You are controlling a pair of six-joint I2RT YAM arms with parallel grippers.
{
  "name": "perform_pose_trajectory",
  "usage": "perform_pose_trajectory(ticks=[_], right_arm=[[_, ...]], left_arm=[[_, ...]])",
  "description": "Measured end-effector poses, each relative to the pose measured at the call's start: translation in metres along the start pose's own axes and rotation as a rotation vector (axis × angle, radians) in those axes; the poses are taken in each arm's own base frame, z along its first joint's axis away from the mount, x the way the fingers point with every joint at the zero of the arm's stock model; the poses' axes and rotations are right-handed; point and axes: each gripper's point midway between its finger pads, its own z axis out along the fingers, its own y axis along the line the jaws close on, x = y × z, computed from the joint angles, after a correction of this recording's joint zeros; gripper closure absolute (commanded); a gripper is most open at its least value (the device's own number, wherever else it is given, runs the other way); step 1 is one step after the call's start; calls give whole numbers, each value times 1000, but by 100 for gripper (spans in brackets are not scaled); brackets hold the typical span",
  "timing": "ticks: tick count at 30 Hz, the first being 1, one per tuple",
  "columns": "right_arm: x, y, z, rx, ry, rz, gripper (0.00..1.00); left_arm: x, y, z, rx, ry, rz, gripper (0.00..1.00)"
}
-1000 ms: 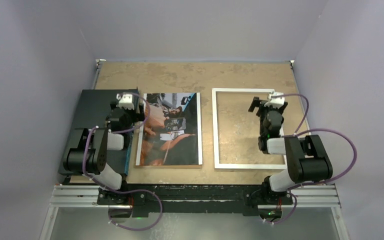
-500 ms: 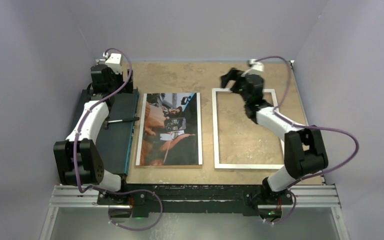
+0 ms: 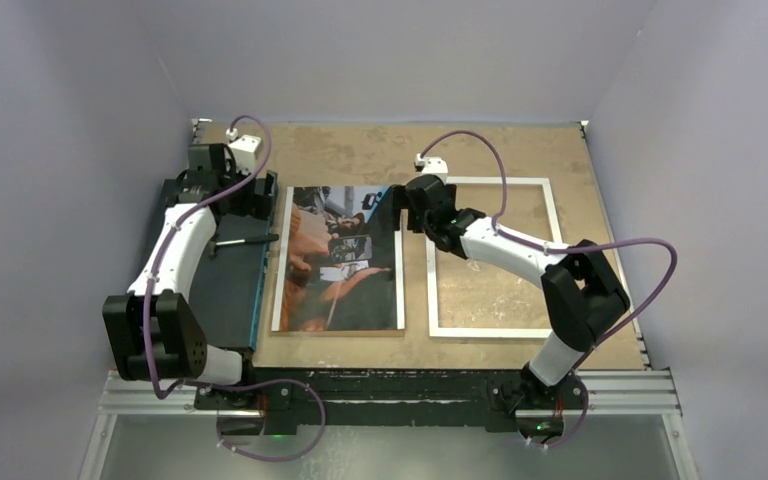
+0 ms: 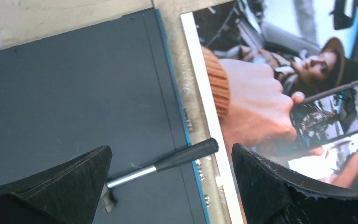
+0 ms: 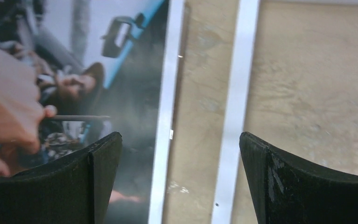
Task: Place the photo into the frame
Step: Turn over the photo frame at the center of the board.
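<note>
My right gripper should next move to the frame's border beside the photo and go down with its fingers on either side of that border, because the border is below it, off-center to the right in the wrist view.
The photo (image 3: 340, 258) lies flat at the table's middle, with a white strip along its right edge; it also shows in the left wrist view (image 4: 270, 88) and the right wrist view (image 5: 70, 70). The frame (image 3: 488, 331), a thin white border with bare table showing inside it, lies just to the right of the photo. Its left border shows in the right wrist view (image 5: 235, 107). My left gripper (image 3: 250, 197) is open and empty above the photo's far left edge (image 4: 172, 186). My right gripper (image 3: 410, 212) is open and empty over the gap between photo and frame (image 5: 179, 182).
A plain dark flat board (image 3: 225, 285) with a blue edge lies left of the photo (image 4: 74, 93). A small tool (image 4: 182, 156) with a black handle and metal shaft rests across the board's edge (image 3: 245, 241). Grey walls enclose the brown table (image 3: 360, 150).
My right arm has swung left from the frame's far edge to the gap between photo and frame. My left gripper has shifted a little right toward the photo's far left corner.
</note>
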Motion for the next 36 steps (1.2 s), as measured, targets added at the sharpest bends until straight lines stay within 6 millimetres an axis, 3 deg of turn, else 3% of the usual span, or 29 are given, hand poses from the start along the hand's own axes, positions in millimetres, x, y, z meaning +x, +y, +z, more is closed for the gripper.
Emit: perform_pose_trajectory(ticks=[6,10,19,23,27,31,36], right_arm=[[19,-35,-5,159,62,-32,15],[36,-50,-6,217,99,-49,20],[99,-59,9,295,237,-132,34],[101,-54,10,304,225,-132,52],[103,-55,11,320,220,-120,82],[102,-53,11,320,227,-104,99],[92,-37,10,276,263,-93,100]], left_arm=[[3,-26,-8,51,9,56,0],[9,-30,-9,65,32,51,0],[4,-31,-17,75,43,41,0],[-2,-31,-21,74,37,42,0],[-4,-31,-24,77,40,41,0],[-5,-34,-25,88,41,33,0],[-9,-51,-25,121,35,35,0]])
